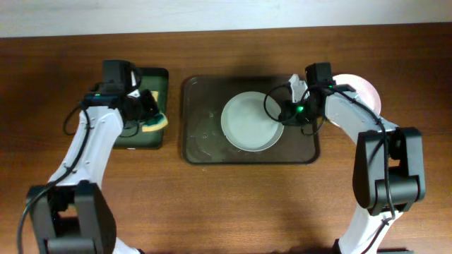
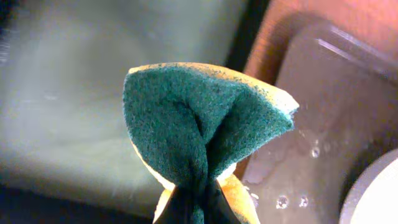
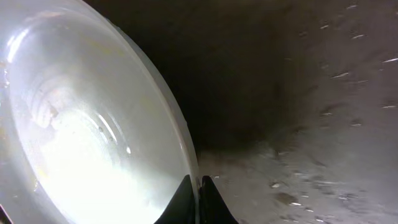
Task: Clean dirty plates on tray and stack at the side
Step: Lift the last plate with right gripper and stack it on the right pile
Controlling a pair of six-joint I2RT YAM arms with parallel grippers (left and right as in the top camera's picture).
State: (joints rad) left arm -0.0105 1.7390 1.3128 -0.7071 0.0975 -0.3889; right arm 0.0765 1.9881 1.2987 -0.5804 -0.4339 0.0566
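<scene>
The sponge hangs over the basin's edge, so the left gripper will next move it away from the tray and lower it onto the basin's green bottom (image 2: 83, 128).
A white plate (image 1: 247, 121) lies on the dark tray (image 1: 201, 141), at about its middle. My right gripper (image 1: 284, 117) is shut on the plate's right rim; in the right wrist view the jaws (image 3: 198, 194) pinch the rim of the glossy plate (image 3: 81, 130) over the wet tray floor (image 3: 311, 124). A pale pink plate (image 1: 361, 92) lies on the table right of the tray, partly hidden by the right arm. My left gripper (image 1: 147, 113) is shut on a green and yellow sponge (image 1: 155, 123), held folded (image 2: 199, 130) over the basin's right edge, jaws (image 2: 198, 208).
A black basin with a green bottom (image 1: 145, 137) stands left of the tray, under the left gripper. Its pale green floor (image 2: 74, 106) fills the left part of the left wrist view, behind the sponge. Water drops lie on the tray (image 2: 311, 155). Brown table lies in front of the tray.
</scene>
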